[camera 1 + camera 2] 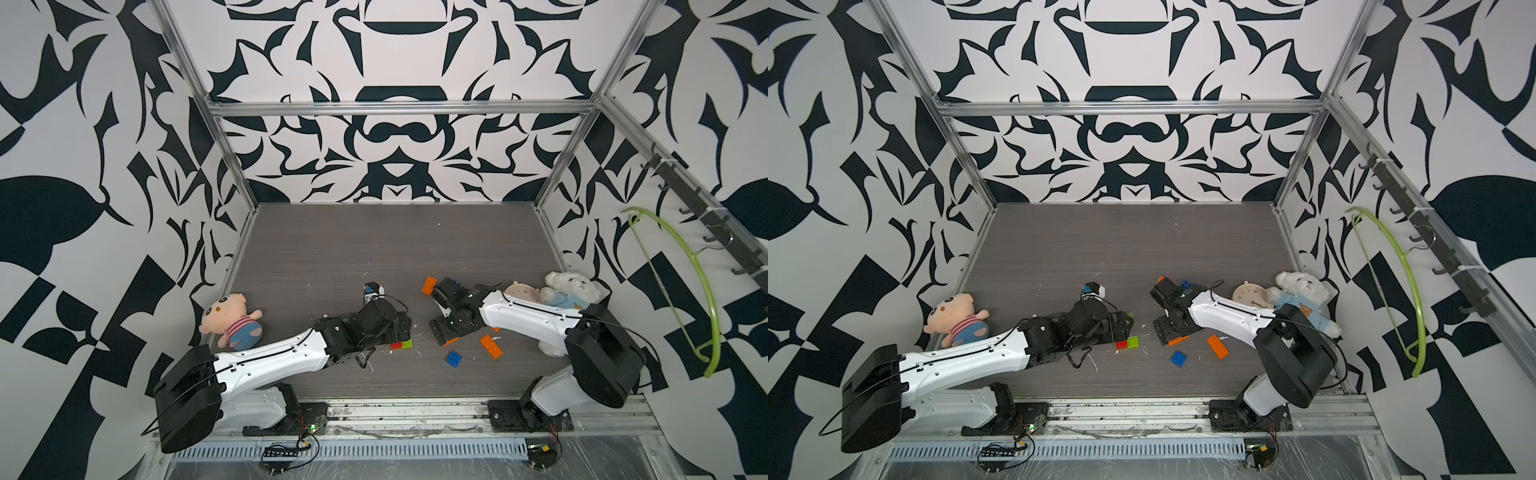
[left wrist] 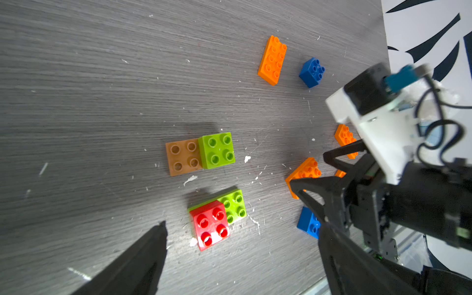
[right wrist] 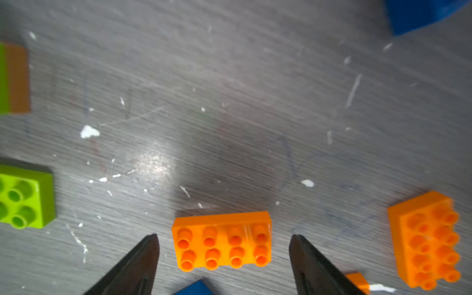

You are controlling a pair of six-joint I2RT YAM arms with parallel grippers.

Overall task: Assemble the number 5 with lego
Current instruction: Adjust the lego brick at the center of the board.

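Observation:
My right gripper is open above the brick and will go down and close on the short ends of the orange oblong brick (image 1: 1178, 340) (image 3: 222, 241), which lie between its fingers.
My left gripper (image 2: 242, 227) is open wide above the table, with a red lego brick (image 2: 209, 224) stacked on a lime green one (image 2: 233, 205) just ahead of its fingers. Beyond them a brown brick (image 2: 182, 157) lies with another lime green brick (image 2: 217, 150) stacked on it. My right gripper (image 3: 224, 245) is open, and an orange oblong brick (image 3: 222, 241) lies flat between its fingers, untouched. A second orange oblong (image 3: 426, 240) lies beside it. In a top view the red and green pair (image 1: 401, 344) sits at the left gripper (image 1: 405, 332), and the right gripper (image 1: 438, 316) faces it.
Loose bricks lie near the right arm: an orange oblong (image 1: 491, 346), a blue one (image 1: 454, 358) and an orange one (image 1: 429, 285) farther back. A pig plush (image 1: 232, 322) lies at the left wall. A white teddy bear (image 1: 569, 291) and a small beige plush toy (image 1: 521, 291) are at the right wall.

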